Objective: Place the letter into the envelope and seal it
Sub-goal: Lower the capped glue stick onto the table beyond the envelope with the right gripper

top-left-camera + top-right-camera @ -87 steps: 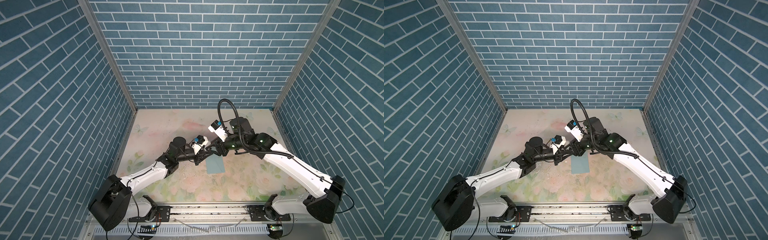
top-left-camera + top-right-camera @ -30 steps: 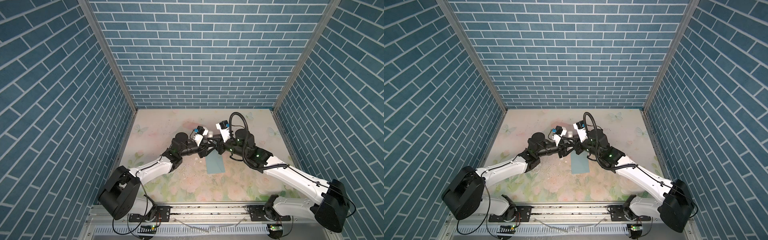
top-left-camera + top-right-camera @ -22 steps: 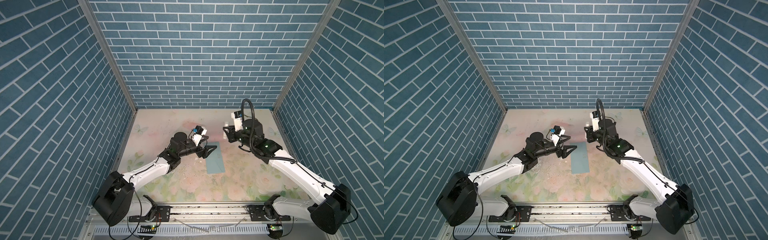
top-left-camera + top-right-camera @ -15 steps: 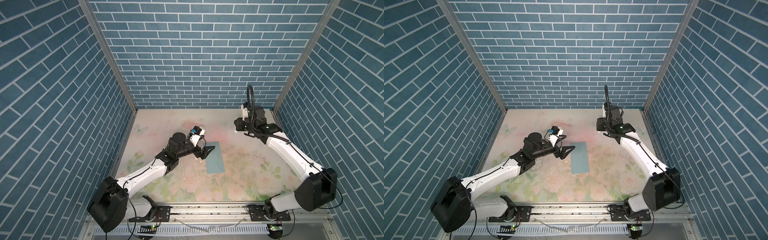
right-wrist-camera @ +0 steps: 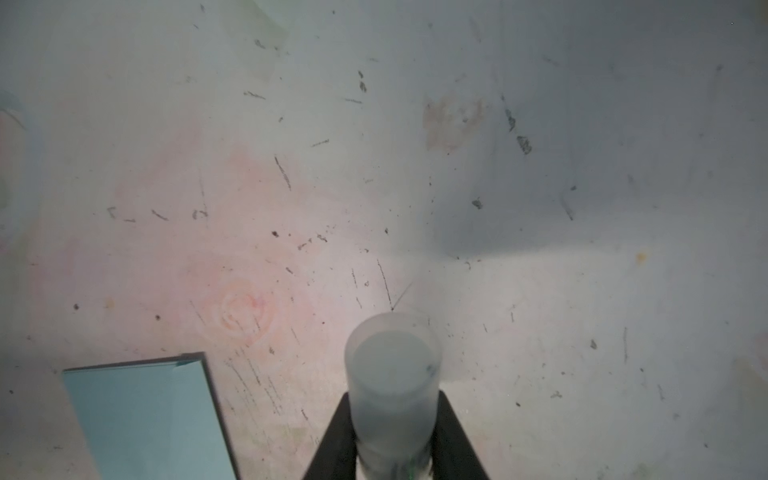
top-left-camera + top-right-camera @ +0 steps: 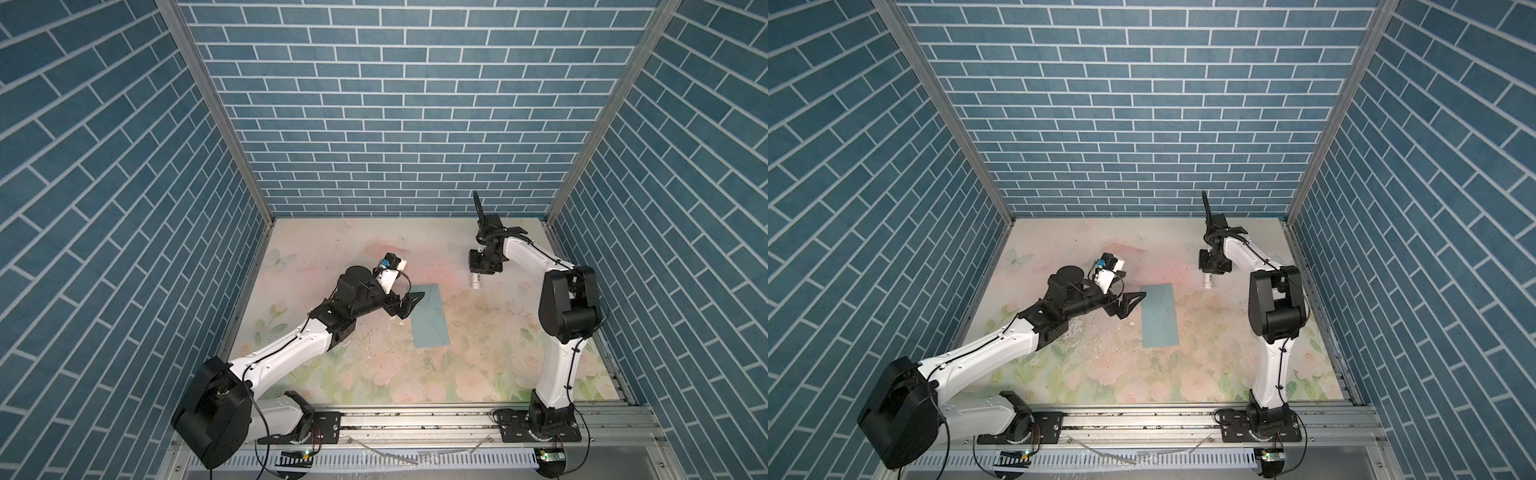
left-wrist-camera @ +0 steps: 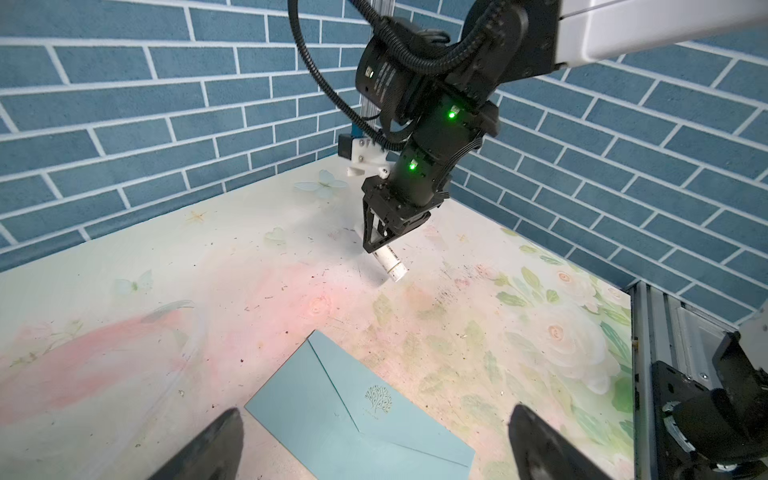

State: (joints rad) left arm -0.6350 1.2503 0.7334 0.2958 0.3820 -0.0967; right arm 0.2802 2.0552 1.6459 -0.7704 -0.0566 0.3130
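The spot on the bare tabletop beside the envelope is clear and lies below. My right gripper should go down next and release the white glue-stick tube (image 6: 476, 284) there.
The teal envelope (image 6: 430, 316) (image 6: 1158, 316) lies flat on the floral table, mid-field, with its pointed flap folded down (image 7: 357, 424); one corner shows in the right wrist view (image 5: 153, 415). The letter is out of view. My left gripper (image 6: 409, 307) (image 6: 1131, 306) (image 7: 374, 415) hangs open just left of the envelope's far end, its fingers apart and holding nothing. My right gripper (image 6: 476, 277) (image 6: 1208, 276) (image 7: 380, 245) (image 5: 392, 419) is up at the back right, pointing down and shut on a white glue-stick tube (image 6: 476, 284) (image 7: 391, 266) (image 5: 392, 365).
Blue brick walls (image 6: 395, 124) close in the back and both sides. A metal rail (image 6: 415, 419) with the arm bases runs along the front, and a metal edge strip (image 7: 648, 332) borders the table's right side. Small scuffs and crumbs dot the table (image 6: 374, 353) near the envelope.
My left gripper has opened and barely moved. The right arm has swung away to the back right, carrying the white tube. The envelope now lies free.
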